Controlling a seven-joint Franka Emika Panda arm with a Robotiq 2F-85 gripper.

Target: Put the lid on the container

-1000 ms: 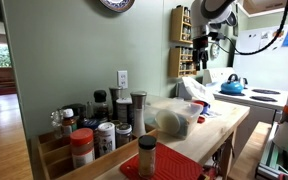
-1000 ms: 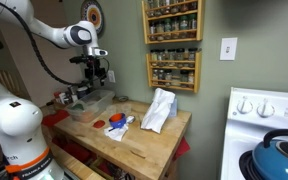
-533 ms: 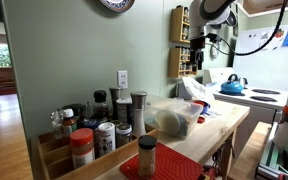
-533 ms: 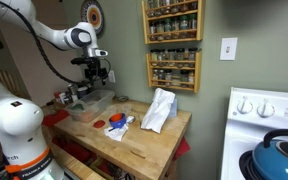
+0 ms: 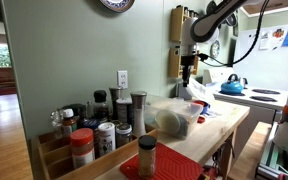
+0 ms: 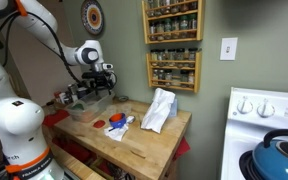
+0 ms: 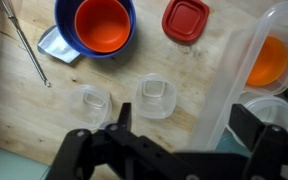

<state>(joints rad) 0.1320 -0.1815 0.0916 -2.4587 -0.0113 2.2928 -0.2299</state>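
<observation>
Next, my gripper moves down and away from the tub, onto the clear plastic cup's rim [image 7: 138,97], since that lies below it and to its left in the wrist view.
The container, a large rounded clear plastic tub, shows in both exterior views [image 5: 172,118] [image 6: 86,108]; its wall and rim fill the right of the wrist view [image 7: 232,80], with something orange behind it. A red square lid [image 7: 185,20] lies flat on the wooden counter beyond the tub. My gripper [image 7: 184,115] is open and empty, its fingers well above a small clear cup beside the tub. In the exterior views the gripper [image 5: 188,75] [image 6: 99,88] hangs well above a small clear cup beside the tub.
A blue bowl holding an orange bowl [image 7: 96,25], two small clear cups [image 7: 155,97] and a thin wire utensil [image 7: 24,45] lie near the lid. Spice jars [image 5: 104,125] crowd the counter end. A white cloth [image 6: 159,108], wall spice racks [image 6: 172,40] and a stove with a kettle [image 6: 281,150] are nearby.
The arm has come down from high near the wall rack, and the gripper now hangs lower. Nothing on the counter has moved.
</observation>
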